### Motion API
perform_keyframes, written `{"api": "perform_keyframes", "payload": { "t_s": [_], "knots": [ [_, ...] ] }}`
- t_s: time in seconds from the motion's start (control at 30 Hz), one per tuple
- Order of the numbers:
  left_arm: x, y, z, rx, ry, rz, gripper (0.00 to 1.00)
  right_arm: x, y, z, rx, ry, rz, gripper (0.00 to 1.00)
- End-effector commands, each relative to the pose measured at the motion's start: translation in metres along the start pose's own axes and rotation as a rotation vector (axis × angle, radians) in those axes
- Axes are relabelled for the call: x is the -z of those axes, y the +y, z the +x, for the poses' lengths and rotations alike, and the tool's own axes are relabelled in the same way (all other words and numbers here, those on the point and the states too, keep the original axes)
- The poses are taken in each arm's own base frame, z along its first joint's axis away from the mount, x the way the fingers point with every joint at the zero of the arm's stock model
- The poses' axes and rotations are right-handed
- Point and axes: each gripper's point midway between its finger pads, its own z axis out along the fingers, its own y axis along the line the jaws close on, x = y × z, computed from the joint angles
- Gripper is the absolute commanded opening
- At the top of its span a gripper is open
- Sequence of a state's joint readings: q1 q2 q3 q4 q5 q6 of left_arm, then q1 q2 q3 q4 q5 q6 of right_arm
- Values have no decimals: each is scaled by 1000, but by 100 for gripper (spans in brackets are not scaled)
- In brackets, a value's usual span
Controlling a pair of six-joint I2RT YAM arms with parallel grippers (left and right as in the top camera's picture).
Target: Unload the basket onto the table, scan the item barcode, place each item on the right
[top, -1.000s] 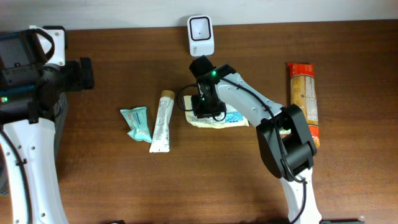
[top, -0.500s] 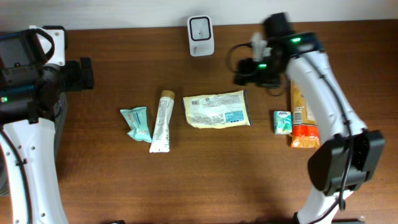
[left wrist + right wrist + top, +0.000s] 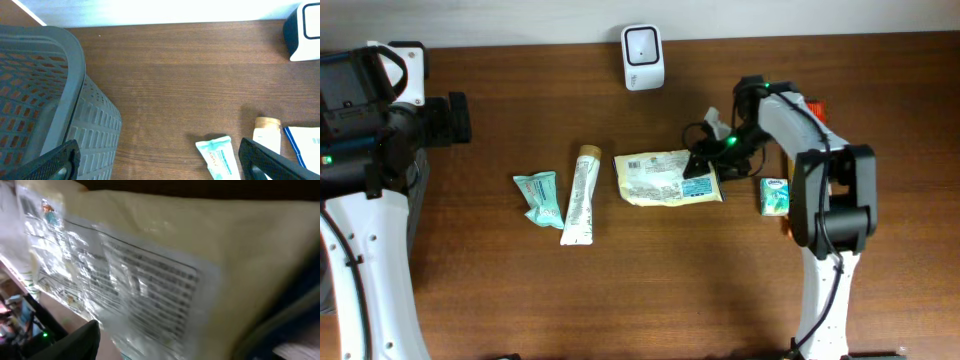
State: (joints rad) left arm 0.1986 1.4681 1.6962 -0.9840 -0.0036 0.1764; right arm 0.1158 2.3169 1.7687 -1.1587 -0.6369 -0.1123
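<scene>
My right gripper slides low onto the end of the packet by the green carton next, because the packet is lying flat.
A yellow packet (image 3: 660,178) with a white printed label lies flat mid-table; it fills the blurred right wrist view (image 3: 165,265). My right gripper (image 3: 705,160) hangs low over the packet's right edge, jaws apart; one dark finger (image 3: 75,342) shows beside the label. The white scanner (image 3: 643,57) stands at the back edge, also at the corner of the left wrist view (image 3: 306,30). My left gripper (image 3: 160,167) is open and empty, far left by the basket, above bare wood.
A teal sachet (image 3: 540,198) and a cream tube (image 3: 581,194) lie left of the packet. A small green carton (image 3: 774,195) stands right of it. An orange packet (image 3: 817,106) is mostly hidden under the right arm. A grey mesh basket (image 3: 45,100) is at the left.
The right arm left the packet's left part, swung right toward the back, then came down at the packet's right edge. Its jaws opened. The left arm has not moved.
</scene>
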Motion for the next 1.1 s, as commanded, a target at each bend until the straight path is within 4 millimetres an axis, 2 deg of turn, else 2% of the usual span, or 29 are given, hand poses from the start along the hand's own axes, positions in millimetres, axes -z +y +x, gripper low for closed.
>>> {"api": "perform_keyframes", "payload": {
  "t_s": [0.0,0.03,0.07,0.1,0.13,0.17,0.2,0.33,0.43,0.57,0.73,0.93,1.07],
  "knots": [
    [4,-1,-2,-12,-13,4,99,-33,15,3,51,50,-13,74],
    [4,-1,-2,-12,-13,4,99,-44,17,2,43,60,4,74],
    [4,-1,-2,-12,-13,4,99,-53,16,2,32,67,11,60],
    [4,-1,-2,-12,-13,4,99,-64,12,1,3,77,12,30],
    [4,-1,-2,-12,-13,4,99,-70,9,2,-13,87,10,20],
    [4,-1,-2,-12,-13,4,99,-72,8,3,-18,92,3,15],
    [4,-1,-2,-12,-13,4,99,-72,7,2,-24,91,-5,6],
    [4,-1,-2,-12,-13,4,99,-66,15,0,9,76,-53,4],
    [4,-1,-2,-12,-13,4,99,-37,40,-12,79,0,-92,4],
    [4,-1,-2,-12,-13,4,99,45,100,-23,251,-207,-75,4],
    [4,-1,-2,-12,-13,4,99,112,140,-16,395,-378,2,4],
    [4,-1,-2,-12,-13,4,99,155,172,1,502,-482,7,4],
    [4,-1,-2,-12,-13,4,99,187,178,16,513,-545,-8,4]
  ]
}}
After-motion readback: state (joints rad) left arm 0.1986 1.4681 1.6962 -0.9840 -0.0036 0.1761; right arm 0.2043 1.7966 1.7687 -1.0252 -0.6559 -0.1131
